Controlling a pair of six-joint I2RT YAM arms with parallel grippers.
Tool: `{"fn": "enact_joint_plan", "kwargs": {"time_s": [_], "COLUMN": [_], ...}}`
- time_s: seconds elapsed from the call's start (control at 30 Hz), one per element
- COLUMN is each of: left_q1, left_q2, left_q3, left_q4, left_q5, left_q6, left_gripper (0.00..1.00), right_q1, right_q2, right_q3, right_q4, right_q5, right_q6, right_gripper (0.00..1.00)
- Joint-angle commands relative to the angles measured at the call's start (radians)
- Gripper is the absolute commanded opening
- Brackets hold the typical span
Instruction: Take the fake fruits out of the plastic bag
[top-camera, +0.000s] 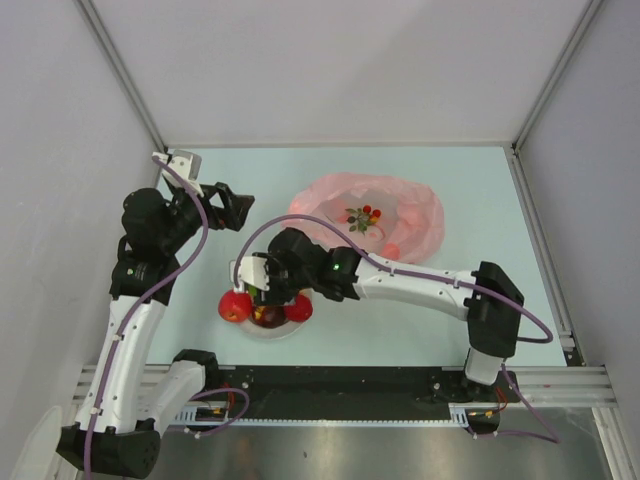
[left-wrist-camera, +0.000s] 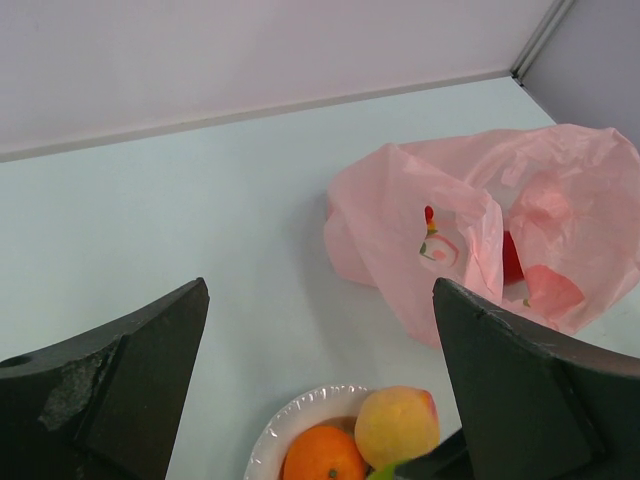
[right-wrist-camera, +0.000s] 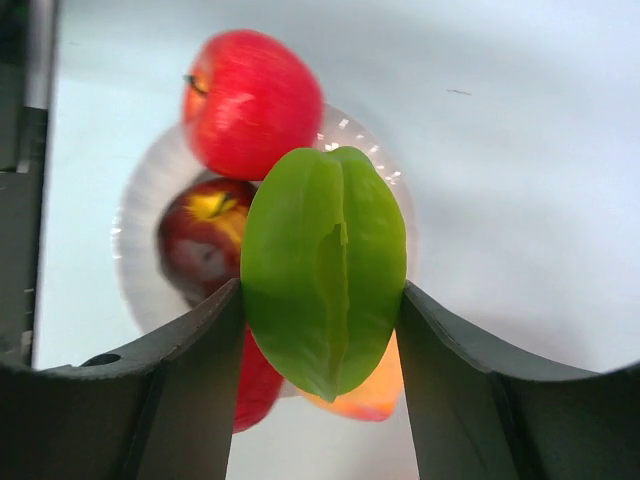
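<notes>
My right gripper moves down beside the dark red apple (right-wrist-camera: 200, 238) next and releases the green fruit (right-wrist-camera: 325, 265) there, as it still hangs above the plate's other fruits.
My right gripper (top-camera: 262, 285) is shut on a glossy green ridged fake fruit (right-wrist-camera: 325, 265) and holds it just above the round white plate (right-wrist-camera: 135, 215). On the plate lie a red apple (right-wrist-camera: 250, 100), a dark red apple (right-wrist-camera: 200, 230) and a yellow-orange fruit (right-wrist-camera: 370, 390). The left wrist view shows an orange ball (left-wrist-camera: 322, 455) and a peach-like fruit (left-wrist-camera: 397, 425) on the plate (left-wrist-camera: 290, 420). The pink plastic bag (top-camera: 370, 215) lies behind the plate with red berries (top-camera: 365, 215) printed on it and a red fruit (left-wrist-camera: 511, 258) inside. My left gripper (top-camera: 238, 208) is open and empty, left of the bag.
Grey walls close the table at the back and on both sides. The black rail with both arm bases runs along the near edge. The right forearm (top-camera: 420, 285) stretches across the table in front of the bag.
</notes>
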Motion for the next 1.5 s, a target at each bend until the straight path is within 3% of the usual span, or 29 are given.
{"fn": "enact_joint_plan", "kwargs": {"time_s": [0.0, 0.23, 0.4, 0.7, 0.93, 1.13, 1.23, 1.33, 1.47], "left_q1": [0.01, 0.019, 0.036, 0.058, 0.064, 0.064, 0.065, 0.065, 0.052], "left_q2": [-0.01, -0.011, -0.014, -0.01, 0.009, 0.056, 0.079, 0.093, 0.142], "left_q3": [0.038, 0.028, 0.028, 0.033, 0.045, 0.079, 0.088, 0.116, 0.156], "left_q4": [0.003, 0.01, 0.014, 0.018, 0.02, 0.003, 0.01, 0.01, 0.007], "left_q5": [-0.015, -0.01, -0.003, 0.008, 0.013, 0.025, 0.045, 0.16, 0.477], "left_q6": [0.023, 0.015, 0.006, 0.0, -0.004, 0.015, 0.032, 0.067, 0.058], "left_gripper": [1.0, 1.0, 1.0, 1.0, 1.0, 1.0, 1.0, 1.0, 1.0], "right_q1": [-0.023, -0.017, -0.018, -0.041, -0.049, -0.107, -0.202, -0.322, -0.44], "right_q2": [0.058, 0.093, 0.106, 0.129, 0.1, -0.032, -0.11, -0.216, -0.355], "right_q3": [0.078, 0.077, 0.065, 0.063, 0.075, 0.172, 0.213, 0.2, 0.05], "right_q4": [0.033, 0.013, 0.041, 0.03, 0.036, -0.052, -0.157, -0.243, -0.303], "right_q5": [0.027, 0.001, 0.01, 0.008, -0.004, -0.025, -0.074, -0.124, -0.131], "right_q6": [-0.033, 0.0, 0.039, 0.095, 0.154, 0.206, 0.243, 0.258, 0.234], "right_gripper": [0.49, 0.51, 0.6, 0.67, 0.88, 0.89, 0.86, 0.82, 0.8]}}
